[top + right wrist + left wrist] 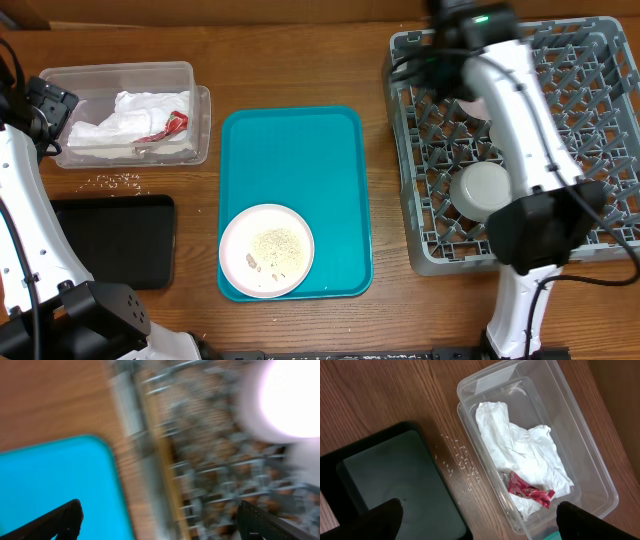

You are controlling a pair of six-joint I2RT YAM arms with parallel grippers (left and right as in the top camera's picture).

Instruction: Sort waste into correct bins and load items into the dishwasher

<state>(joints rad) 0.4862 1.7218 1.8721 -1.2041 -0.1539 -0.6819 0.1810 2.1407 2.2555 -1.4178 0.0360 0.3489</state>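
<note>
I will lower my left gripper onto the plate's far rim (265, 209) next, because the pale pink plate on the teal tray has crumbs.
Crumpled white napkins (520, 455) with a red scrap (529, 491) lie in the clear tub (120, 78). Loose rice crumbs (120, 181) are scattered on the wood between the tub and the black tray (115, 238). My left gripper (477, 506) hovers open over that gap, holding nothing. A pale pink plate (266, 250) with crumbs sits on the teal tray (300, 150). In the grey dish rack (600, 60) lies a round white bowl (481, 188); a pale pink bowl (480, 106) shows partly behind my arm. My right gripper (160, 505) is open and empty above the rack's left edge, its view blurred.
The right arm stretches over the rack's left half and hides part of it. The left arm's base stands at the table's front left corner beside the black tray. Bare wood shows between the teal tray and the rack.
</note>
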